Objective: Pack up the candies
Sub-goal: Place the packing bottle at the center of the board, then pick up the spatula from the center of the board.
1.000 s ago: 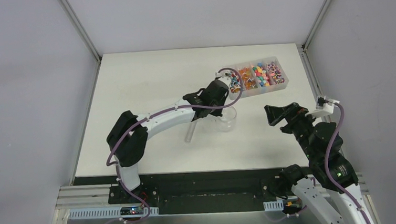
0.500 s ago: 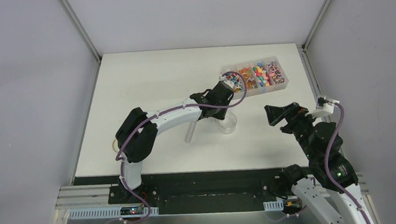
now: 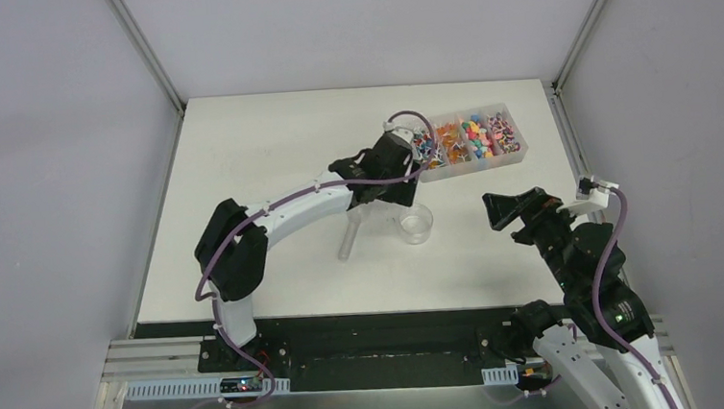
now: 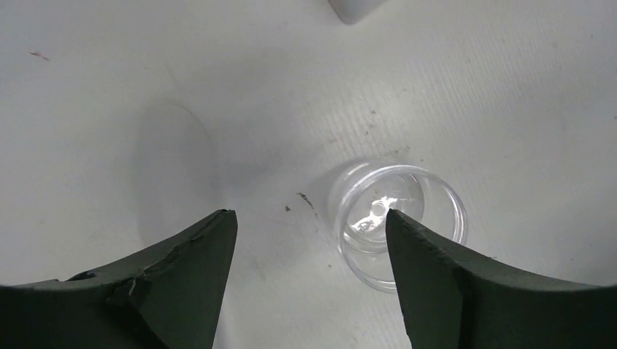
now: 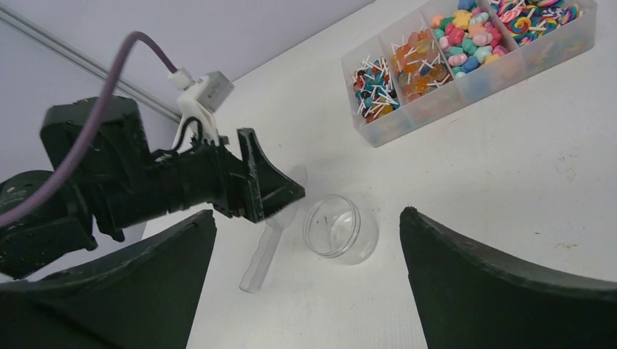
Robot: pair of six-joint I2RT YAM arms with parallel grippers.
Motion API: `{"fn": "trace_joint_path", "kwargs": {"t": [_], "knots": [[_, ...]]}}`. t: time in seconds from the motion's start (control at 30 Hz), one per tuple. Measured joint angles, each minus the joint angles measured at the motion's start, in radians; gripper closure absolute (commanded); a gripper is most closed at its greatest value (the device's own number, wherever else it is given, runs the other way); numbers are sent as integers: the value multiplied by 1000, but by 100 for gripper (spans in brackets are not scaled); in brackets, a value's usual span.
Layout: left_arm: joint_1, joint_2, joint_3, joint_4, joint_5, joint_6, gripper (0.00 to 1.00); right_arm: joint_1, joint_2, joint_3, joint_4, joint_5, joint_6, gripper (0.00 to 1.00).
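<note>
Next, my left gripper moves away from the jar (image 3: 417,225) and lowers over the scoop's frosted bowl, as the gap between my fingers misses that bowl.
The candies (image 3: 471,136) fill a clear divided tray (image 3: 518,156) at the far right of the table, also seen as candies (image 5: 453,42) in the right wrist view. My left gripper (image 3: 388,195) hovers open just left of the tray, above a small clear jar (image 3: 417,225). Between its fingers (image 4: 311,218) lies bare table, and the jar (image 4: 396,225), with nothing in it, shows beside the right finger. My right gripper (image 3: 500,209) stands open to the right of the jar (image 5: 338,229), holding nothing.
A clear plastic scoop (image 3: 349,236) lies on the table left of the jar, its handle toward the near edge; the scoop (image 5: 263,256) also shows in the right wrist view. The tray's corner (image 4: 353,9) shows in the left wrist view.
My left gripper has gone from shut to open and pulled up and to the left. The jar, partly covered by it before, now stands uncovered. The right arm has not moved.
</note>
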Motion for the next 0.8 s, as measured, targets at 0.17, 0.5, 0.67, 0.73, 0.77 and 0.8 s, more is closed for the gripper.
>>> {"fn": "trace_joint_path", "kwargs": {"t": [0.17, 0.5, 0.67, 0.73, 0.77, 0.8], "knots": [[102, -59, -4, 1, -3, 1, 22, 0, 0, -8, -3, -6, -2, 0], [217, -90, -116, -35, 3, 31, 19, 0, 0, -11, -2, -11, -8, 0], [216, -69, -119, -42, 29, 51, 18, 0, 0, -22, -1, -26, -8, 0], [216, -51, -119, -41, 43, 56, 19, 0, 0, -23, 0, -28, -8, 0], [216, -40, -119, -41, 54, 58, 19, 0, 0, -24, 0, -29, -8, 0], [216, -29, -119, -41, 58, 60, 19, 0, 0, -25, 0, -30, -9, 0]]}}
